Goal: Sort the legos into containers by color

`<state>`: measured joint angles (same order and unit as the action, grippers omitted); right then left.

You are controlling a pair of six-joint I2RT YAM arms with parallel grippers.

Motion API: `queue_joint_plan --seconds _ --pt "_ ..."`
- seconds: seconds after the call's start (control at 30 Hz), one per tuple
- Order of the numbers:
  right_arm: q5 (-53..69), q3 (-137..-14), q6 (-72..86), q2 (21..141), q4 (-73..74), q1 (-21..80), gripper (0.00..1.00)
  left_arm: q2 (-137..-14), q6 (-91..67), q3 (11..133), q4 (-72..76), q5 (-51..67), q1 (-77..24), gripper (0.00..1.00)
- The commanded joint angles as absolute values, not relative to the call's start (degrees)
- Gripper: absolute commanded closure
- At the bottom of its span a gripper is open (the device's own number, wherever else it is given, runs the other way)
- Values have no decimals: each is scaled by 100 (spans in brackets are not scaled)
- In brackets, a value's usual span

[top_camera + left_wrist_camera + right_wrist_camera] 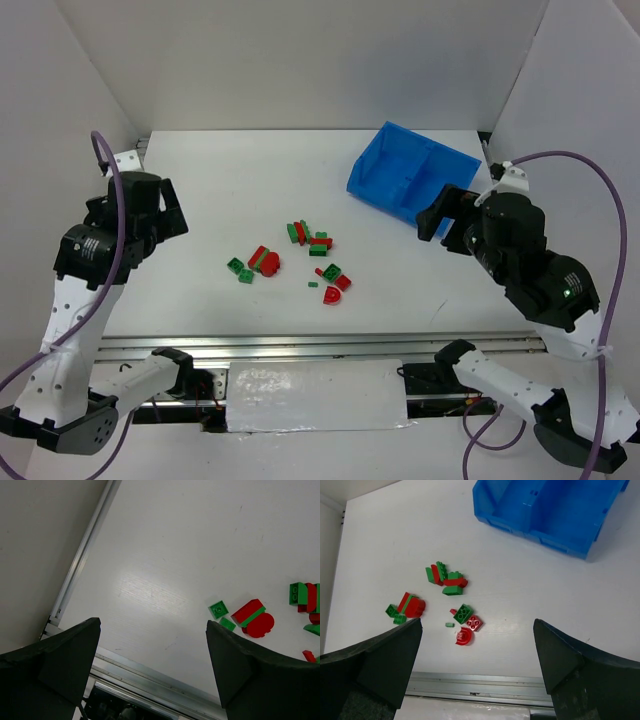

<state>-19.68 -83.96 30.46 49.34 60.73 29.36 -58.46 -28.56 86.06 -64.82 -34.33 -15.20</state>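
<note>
My right gripper moves away from the bin (385, 165) next, to the left in the top view, then down over the green brick exposed among red bricks.
Red and green legos (295, 260) lie scattered in small clumps on the white table's middle. In the right wrist view one clump (445, 577) sits farthest up, a red-and-green pair (411, 605) lies to the left, and a rounded red brick (463, 636) lies nearest. The blue two-compartment bin (385, 165) rests tilted at the back right, with nothing showing in either compartment (550, 510). My left gripper (168, 212) hovers open above the table's left side, the bricks (252, 620) off to its right. My right gripper (440, 225) hangs open beside the bin's near corner.
An aluminium rail (320, 345) runs along the table's near edge, with a silvery taped panel (315, 395) below it. White walls close in the left, back and right sides. A metal bracket (125, 160) sits at the back left corner.
</note>
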Motion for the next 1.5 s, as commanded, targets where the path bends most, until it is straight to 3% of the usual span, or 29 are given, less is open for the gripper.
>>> queue_joint_plan --seconds 0.0,0.23,0.53,0.97,1.47 --pt "-1987 -8464 3076 5080 5994 2909 0 -5713 -2804 8455 -6311 -3630 -1538 0" --pt "-1723 -8218 2927 5255 5854 2927 0 -5704 -2804 8446 -6319 -3551 -1538 0" --pt "720 -7068 1654 6432 4747 3304 1 -5792 -2926 8227 -6381 -3296 -1538 1" --pt "167 -6961 976 9244 3551 4008 11 -5555 -2988 7753 -6390 -2936 -1538 1" --pt "106 -6794 246 10336 2505 4122 9 -5467 -2795 7488 -6249 -2566 -1538 1"
